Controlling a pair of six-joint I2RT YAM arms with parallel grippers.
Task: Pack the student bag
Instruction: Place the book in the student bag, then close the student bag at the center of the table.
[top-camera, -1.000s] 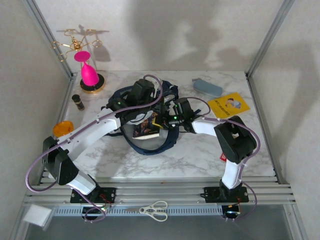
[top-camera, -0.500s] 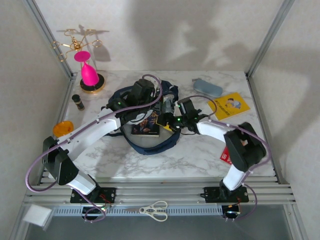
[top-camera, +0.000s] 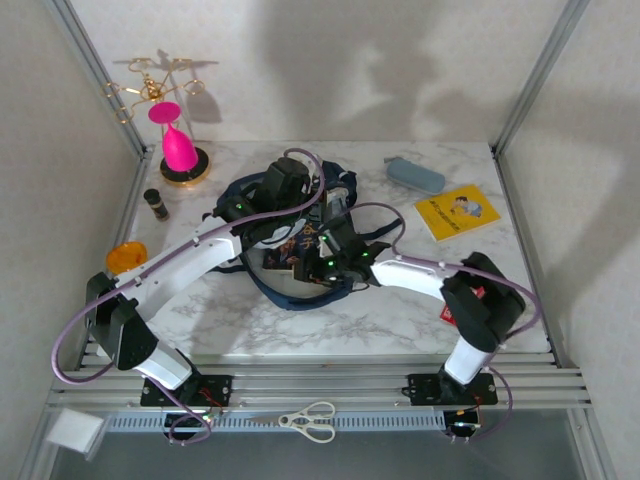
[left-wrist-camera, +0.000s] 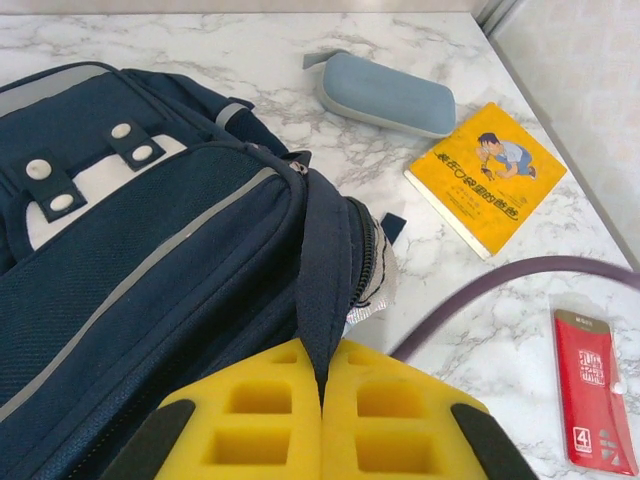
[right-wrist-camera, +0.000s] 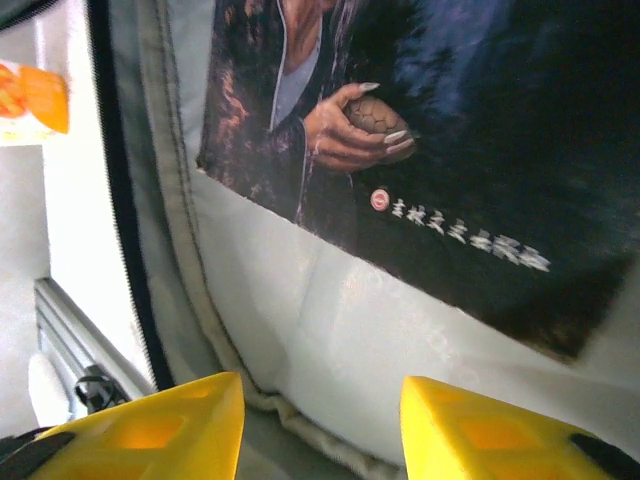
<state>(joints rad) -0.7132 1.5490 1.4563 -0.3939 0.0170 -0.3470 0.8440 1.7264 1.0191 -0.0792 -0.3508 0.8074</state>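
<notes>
My left gripper draws the navy edge back and down over the student bag's opening (top-camera: 289, 268) next and releases it, since the dark-covered book lies uncovered inside.
The navy student bag (top-camera: 300, 292) lies open in the middle of the table. My left gripper (top-camera: 283, 190) is at its far side, and in the left wrist view the yellow pads (left-wrist-camera: 270, 420) of that gripper (left-wrist-camera: 322, 385) are shut on a navy edge of the student bag (left-wrist-camera: 150, 260). My right gripper (top-camera: 322, 262) hangs over the opening. In the right wrist view it (right-wrist-camera: 320, 410) stands open with nothing between its pads. Just beyond it a dark-covered book (right-wrist-camera: 420, 130) lies on the bag's pale lining (right-wrist-camera: 330, 330).
A grey-blue case (top-camera: 414, 175) and a yellow book (top-camera: 457, 212) lie at the back right. A red packet (left-wrist-camera: 590, 385) is at the right. A pink wine glass on a gold rack (top-camera: 180, 150), a small dark bottle (top-camera: 156, 205) and an orange object (top-camera: 125, 257) line the left side. Scissors (top-camera: 308, 421) rest on the front rail.
My right gripper has let go of the dark book, which now lies inside the bag, and has swung left and nearer over the opening. The left gripper has kept still, holding the bag.
</notes>
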